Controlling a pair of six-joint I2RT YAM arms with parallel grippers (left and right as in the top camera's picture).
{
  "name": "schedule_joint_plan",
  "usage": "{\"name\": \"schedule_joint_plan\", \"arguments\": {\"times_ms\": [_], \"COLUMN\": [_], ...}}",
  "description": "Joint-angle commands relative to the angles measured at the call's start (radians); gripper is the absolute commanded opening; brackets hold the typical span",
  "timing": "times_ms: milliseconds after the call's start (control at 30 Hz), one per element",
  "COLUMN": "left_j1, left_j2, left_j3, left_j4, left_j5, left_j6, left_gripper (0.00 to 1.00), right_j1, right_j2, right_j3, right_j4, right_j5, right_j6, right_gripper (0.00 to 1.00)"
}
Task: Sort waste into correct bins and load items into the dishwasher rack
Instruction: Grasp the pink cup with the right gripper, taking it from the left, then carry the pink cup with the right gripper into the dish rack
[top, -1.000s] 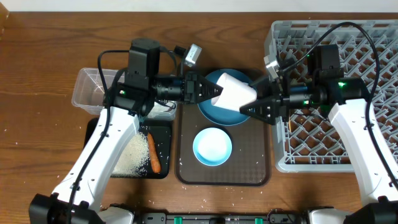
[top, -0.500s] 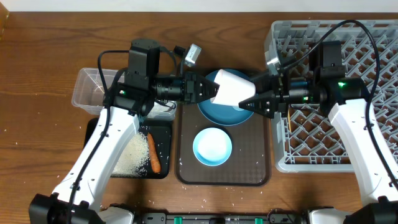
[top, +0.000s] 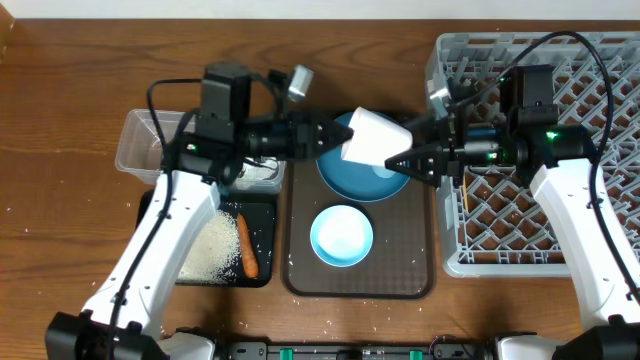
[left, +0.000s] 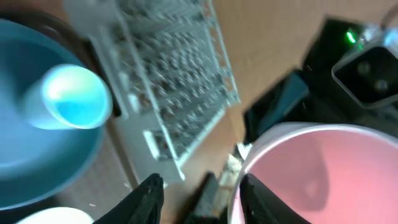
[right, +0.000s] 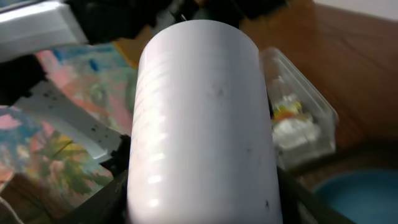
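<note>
The pink cup (top: 375, 140) hangs sideways, so the robot's right gripper will carry it over the wires on the tray side of the grey rack, turn the pink cup's opening down, lower the cup and let go.
The pink cup (top: 375, 140) hangs on its side above the round blue plate (top: 345, 178), between both grippers. My right gripper (top: 405, 160) is shut around its pale outer wall (right: 205, 124). My left gripper (top: 322, 135) is open at the cup's mouth, with one finger at the rim; the pink inside (left: 317, 174) shows beside the left jaws (left: 202, 199). The light blue cup (left: 68, 96) stands upright on the plate. The light blue bowl (top: 341, 236) sits on the brown tray. The grey rack (top: 560, 60) is at the right. Chopsticks are partly in view at the rack's left side.
The brown serving tray (top: 300, 272) holds the plate and bowl. The clear tub (top: 140, 150) at the left holds tissues and the wrapper (right: 283, 112). The black tray (top: 262, 215) holds rice (top: 208, 250) and the carrot (top: 246, 248). Rice grains dot the table's front edge.
My right gripper stayed nearly in place and closed onto the pink cup. My left gripper opened and drew back slightly to the left. The cup stayed at about the same height.
</note>
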Motion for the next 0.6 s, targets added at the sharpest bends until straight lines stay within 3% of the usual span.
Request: {"name": "schedule_joint_plan", "arguments": {"times_ms": [0,300,567], "left_j1": [0.048,0.092,0.092], "left_j2": [0.003,0.003,0.003], "left_j3": [0.002,0.002,0.002], "left_j4": [-0.002,-0.098,-0.175], "left_j5": [-0.098,-0.1,-0.1], "left_j6": [0.018,0.06,0.077], "left_gripper": [0.48,0.63,0.84], "right_j1": [-0.03,-0.154,-0.236], "right_j2": [-0.013,-0.017,-0.017], "right_j3": [0.02,0.027,0.122], "right_j4": [0.0,0.005,-0.15], "right_j5": [0.122,0.491,0.797], "right_j6": [0.1,0.429,0.529], "right_gripper": [0.49,0.46,0.45]}}
